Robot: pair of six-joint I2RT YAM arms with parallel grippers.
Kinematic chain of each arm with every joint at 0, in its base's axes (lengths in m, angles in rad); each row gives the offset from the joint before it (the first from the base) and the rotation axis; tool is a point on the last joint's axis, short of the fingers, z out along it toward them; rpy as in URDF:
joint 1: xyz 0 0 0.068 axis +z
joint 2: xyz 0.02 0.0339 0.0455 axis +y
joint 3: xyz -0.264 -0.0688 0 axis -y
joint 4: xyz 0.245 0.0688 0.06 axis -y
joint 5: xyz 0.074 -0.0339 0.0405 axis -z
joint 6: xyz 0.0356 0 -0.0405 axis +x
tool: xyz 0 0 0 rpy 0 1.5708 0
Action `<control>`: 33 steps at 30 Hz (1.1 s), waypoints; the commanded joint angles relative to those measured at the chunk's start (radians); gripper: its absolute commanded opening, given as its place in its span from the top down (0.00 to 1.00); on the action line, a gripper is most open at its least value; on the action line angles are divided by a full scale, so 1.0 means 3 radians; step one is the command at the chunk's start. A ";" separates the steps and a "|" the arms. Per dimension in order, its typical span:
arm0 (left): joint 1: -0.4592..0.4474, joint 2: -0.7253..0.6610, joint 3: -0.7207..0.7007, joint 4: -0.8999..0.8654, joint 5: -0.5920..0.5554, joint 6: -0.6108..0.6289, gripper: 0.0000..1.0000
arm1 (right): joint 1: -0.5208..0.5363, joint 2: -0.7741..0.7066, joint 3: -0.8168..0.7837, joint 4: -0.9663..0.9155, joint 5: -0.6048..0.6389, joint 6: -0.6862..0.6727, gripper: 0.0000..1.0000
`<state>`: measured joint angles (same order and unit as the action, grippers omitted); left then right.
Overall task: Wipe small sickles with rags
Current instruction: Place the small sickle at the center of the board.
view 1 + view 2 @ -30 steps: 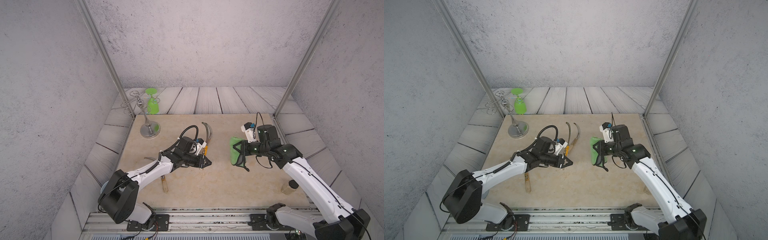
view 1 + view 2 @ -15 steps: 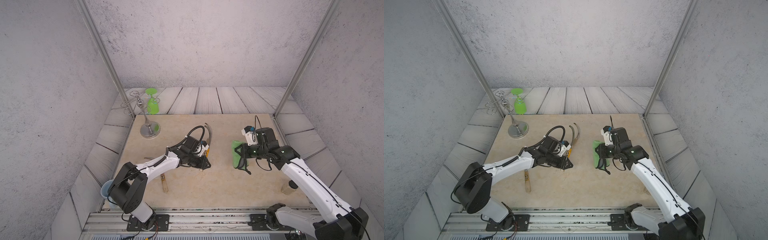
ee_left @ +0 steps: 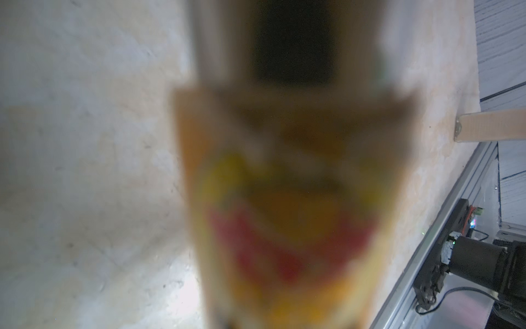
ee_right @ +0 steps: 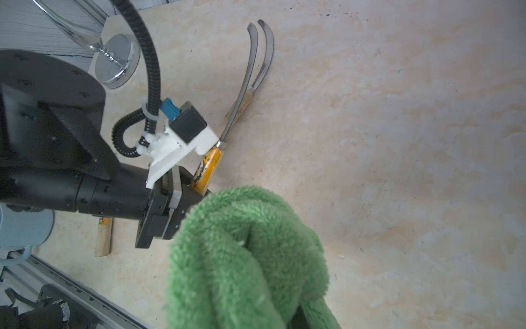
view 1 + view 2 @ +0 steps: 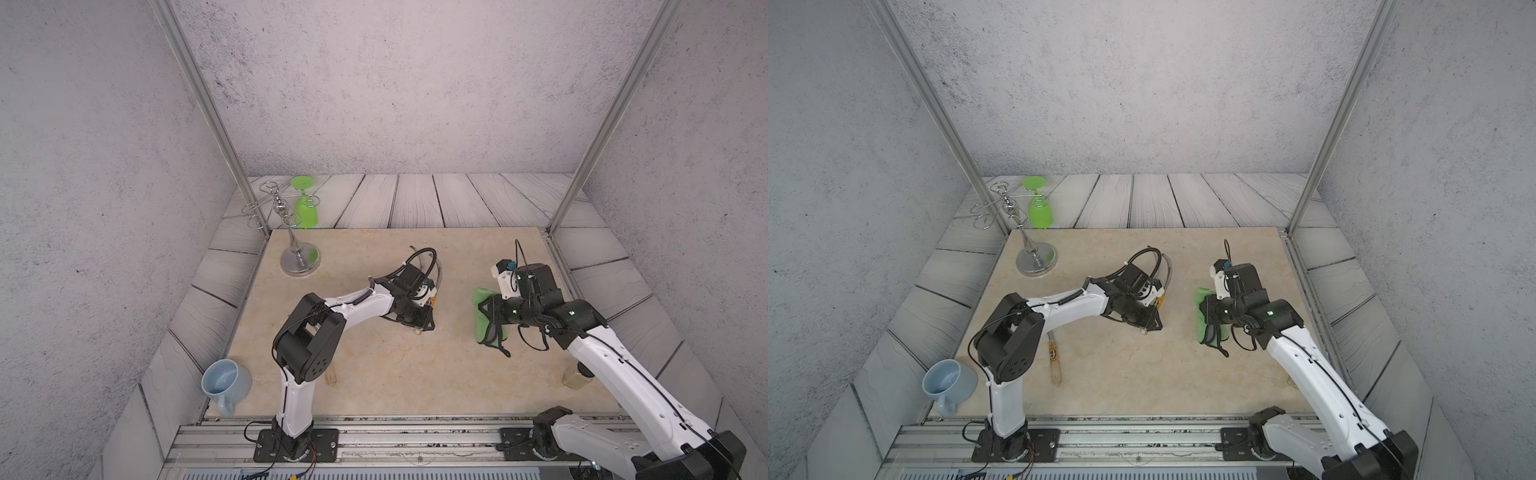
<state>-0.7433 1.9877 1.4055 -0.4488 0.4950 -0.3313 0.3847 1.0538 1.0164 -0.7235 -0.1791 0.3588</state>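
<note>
My left gripper moves outward and down to the bare mat (image 5: 1172,296) beside the second sickle next. It releases the orange-labelled handle there, since that spot lies empty.
My left gripper (image 5: 422,326) (image 5: 1148,326) is shut on the orange-labelled handle (image 4: 207,168) of a small sickle, low over the beige mat. That handle fills the left wrist view as a blur (image 3: 284,213). Its thin grey blade (image 4: 250,51) runs away from the jaws. It crosses above a second sickle (image 4: 266,42) lying flat on the mat. A third sickle shows its handle (image 5: 1054,361) near the left arm's base. To the right, my right gripper (image 5: 488,316) (image 5: 1208,316) is shut on the green fuzzy rag (image 5: 481,307) (image 4: 244,256), whose black strap hangs down. The rag and the held sickle are apart.
A metal glass rack (image 5: 300,259) stands at the mat's back left, with a green upside-down glass (image 5: 305,212) hanging from it. A pale blue mug (image 5: 224,380) sits at the front left corner. A small jar-like object (image 5: 575,378) stands by the right arm at the mat's right edge.
The left arm's elbow has risen and swung right, uncovering the blue mug, and its gripper has shifted slightly right with the sickle. The right gripper has moved a little nearer with the rag.
</note>
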 commanded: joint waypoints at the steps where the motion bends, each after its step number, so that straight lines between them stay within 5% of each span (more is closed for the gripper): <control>1: 0.0009 0.0206 0.0381 -0.0248 -0.0057 0.0163 1.00 | -0.0017 -0.0104 -0.0059 -0.0061 0.0121 -0.0003 0.76; 13: 0.0048 0.1068 0.1594 -0.0861 -0.0116 0.0250 1.00 | -0.0046 -0.0199 -0.0125 -0.0086 0.0150 -0.0040 0.75; 33: 0.0150 0.1791 0.2602 -0.1364 -0.0408 0.0161 0.93 | -0.0076 -0.0219 -0.0192 -0.0007 0.0100 -0.0038 0.74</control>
<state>-0.7025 2.4851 2.1448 -0.8150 0.3965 -0.2874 0.3672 1.0054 0.9661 -0.7429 -0.1490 0.3565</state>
